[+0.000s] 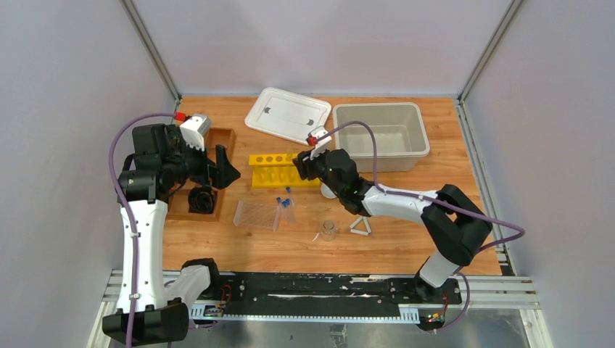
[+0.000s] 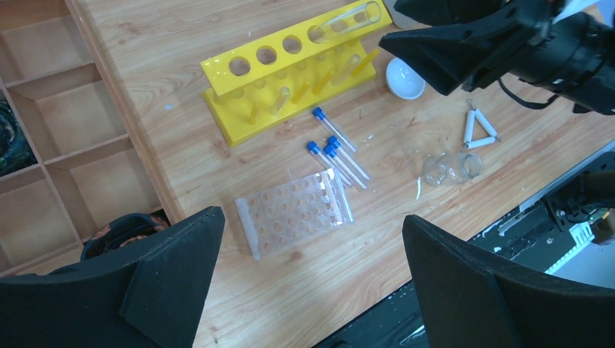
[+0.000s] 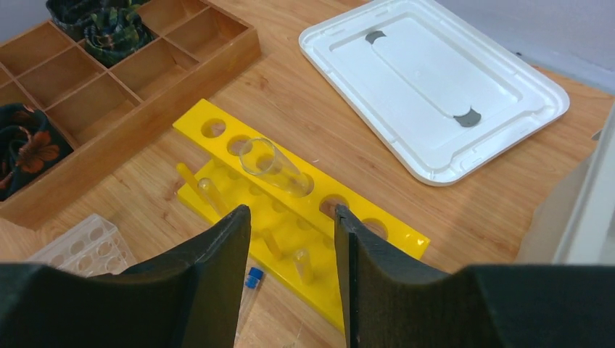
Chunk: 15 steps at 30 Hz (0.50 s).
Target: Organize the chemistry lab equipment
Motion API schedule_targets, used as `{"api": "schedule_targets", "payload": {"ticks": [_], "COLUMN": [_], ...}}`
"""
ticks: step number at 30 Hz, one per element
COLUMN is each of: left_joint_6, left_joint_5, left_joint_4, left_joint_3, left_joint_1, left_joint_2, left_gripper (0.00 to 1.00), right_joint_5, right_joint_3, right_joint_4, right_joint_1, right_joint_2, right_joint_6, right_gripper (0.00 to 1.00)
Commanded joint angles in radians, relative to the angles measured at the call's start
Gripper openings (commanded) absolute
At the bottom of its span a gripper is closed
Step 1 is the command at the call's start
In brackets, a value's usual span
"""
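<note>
My right gripper tilts downward next and moves back and down to close on the blue-capped tube nearest the yellow rack (image 3: 247, 299), apart from the others.
A clear glass tube (image 3: 275, 167) leans in a hole of the yellow rack (image 1: 274, 174). My right gripper (image 3: 290, 217) hovers just behind it, partly closed, with nothing between its fingers. Blue-capped tubes (image 2: 335, 151) lie loose on the table beside the flat clear plastic rack (image 2: 294, 212). Further right lie a small glass beaker (image 2: 453, 168), a white triangle (image 2: 479, 130) and a small white bowl (image 2: 405, 77). My left gripper (image 2: 312, 268) hangs wide open above the table's left side, holding nothing.
A wooden compartment organizer (image 1: 217, 145) sits at the left, with dark patterned items in some cells. A white lid (image 1: 288, 114) and a grey bin (image 1: 379, 134) stand at the back. The right arm (image 1: 406, 203) stretches across the table's right half.
</note>
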Motion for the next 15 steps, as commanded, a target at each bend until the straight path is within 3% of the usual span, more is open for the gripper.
{"api": "schedule_targets", "payload": {"ticks": [1, 7, 15], "left_joint_6": [-0.006, -0.008, -0.010], "left_joint_5": [-0.004, -0.016, -0.020], "left_joint_4": [0.003, 0.001, 0.001], "left_joint_3": [0.032, 0.025, 0.018], "left_joint_1": [0.004, 0.004, 0.004], "left_joint_2": [-0.019, -0.021, -0.028], "left_gripper": [1.00, 1.00, 1.00], "right_joint_5": [0.063, 0.031, 0.083], "right_joint_3": [0.046, 0.111, 0.189], "right_joint_4": [-0.153, -0.451, -0.603], "right_joint_1": [0.047, 0.106, 0.183], "right_joint_2": [-0.087, -0.091, 0.059], "right_joint_6": [0.029, 0.224, 0.308], "right_gripper": [0.48, 0.31, 0.26]}}
